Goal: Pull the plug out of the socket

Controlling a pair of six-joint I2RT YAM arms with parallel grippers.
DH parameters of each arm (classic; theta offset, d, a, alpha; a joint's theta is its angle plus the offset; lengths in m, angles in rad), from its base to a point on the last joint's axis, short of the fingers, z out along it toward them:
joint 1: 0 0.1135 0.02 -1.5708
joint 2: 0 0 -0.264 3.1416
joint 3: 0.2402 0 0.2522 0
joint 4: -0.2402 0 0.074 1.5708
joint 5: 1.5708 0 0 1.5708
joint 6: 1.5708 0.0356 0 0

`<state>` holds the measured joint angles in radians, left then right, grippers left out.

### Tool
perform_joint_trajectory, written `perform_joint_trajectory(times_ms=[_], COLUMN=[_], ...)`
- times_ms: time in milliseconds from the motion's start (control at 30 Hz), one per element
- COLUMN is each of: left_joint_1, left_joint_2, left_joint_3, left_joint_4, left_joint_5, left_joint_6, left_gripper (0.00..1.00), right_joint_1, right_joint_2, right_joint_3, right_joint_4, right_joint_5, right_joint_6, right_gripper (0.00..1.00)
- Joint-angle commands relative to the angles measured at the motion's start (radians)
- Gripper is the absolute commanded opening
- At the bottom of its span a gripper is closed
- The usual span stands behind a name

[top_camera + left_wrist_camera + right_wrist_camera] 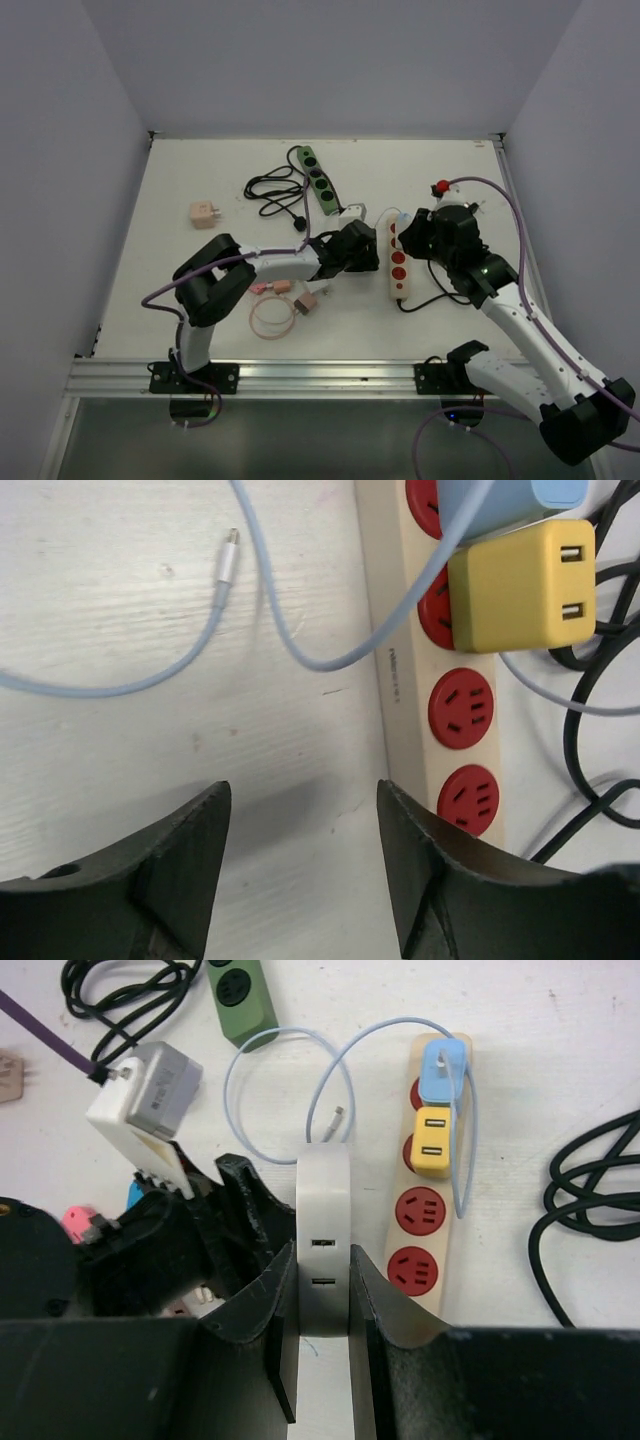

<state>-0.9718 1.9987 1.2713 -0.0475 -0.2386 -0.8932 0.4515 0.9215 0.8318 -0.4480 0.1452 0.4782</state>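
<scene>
My right gripper is to go left in the top view, back and down over the small pink parts [273, 287] next, since the charger plug is off the power strip.
A cream power strip [452, 1260] with red sockets lies mid-table [398, 268]. A blue plug [440, 1075] and a yellow plug [432, 1145] sit in its upper sockets; the two lower sockets are empty. My right gripper [322, 1260] is shut on a white USB charger plug [323, 1200], held apart from the strip, just to its left. My left gripper [302, 800] is open and empty over bare table, right beside the strip's left edge [400, 680]. The yellow plug [520, 585] shows there too.
A light blue cable [280, 630] loops across the table left of the strip. A green power strip [318, 180] and black cord [275, 190] lie at the back. A black cable [590, 1210] lies right of the strip. A pink adapter [205, 214] lies at the left, small pink parts [280, 288] near the front.
</scene>
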Motion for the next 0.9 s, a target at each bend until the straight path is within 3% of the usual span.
perform_joint_trajectory(times_ms=[0,300,433,567,733,867], left_joint_1=[0.027,0.165,0.240,0.321,0.395,0.407], left_joint_2=[-0.193,-0.620,-0.788,-0.929,-0.994,-1.020], left_joint_3=[-0.059,-0.364,-0.450,-0.506,-0.555,-0.579], left_joint_4=[0.003,-0.061,-0.158,-0.221,-0.270,-0.272], left_joint_5=[-0.014,-0.077,-0.171,-0.203,-0.199,-0.173], left_joint_6=[0.057,0.098,0.138,0.198,0.215,0.218], left_gripper=[0.67,0.82,0.91,0.95,0.96,0.97], right_joint_1=[0.003,0.041,0.137,0.246,0.331,0.346], right_joint_2=[-0.006,0.201,0.385,0.523,0.694,0.787], right_joint_3=[0.001,-0.010,0.041,0.050,0.110,0.116], right_joint_4=[0.047,0.297,0.377,0.584,0.712,0.761], right_joint_5=[-0.073,-0.482,-0.542,-0.592,-0.633,-0.613], right_joint_6=[-0.020,0.046,0.077,0.166,0.239,0.277], right_gripper=[0.00,0.00,0.00,0.00,0.00,0.10])
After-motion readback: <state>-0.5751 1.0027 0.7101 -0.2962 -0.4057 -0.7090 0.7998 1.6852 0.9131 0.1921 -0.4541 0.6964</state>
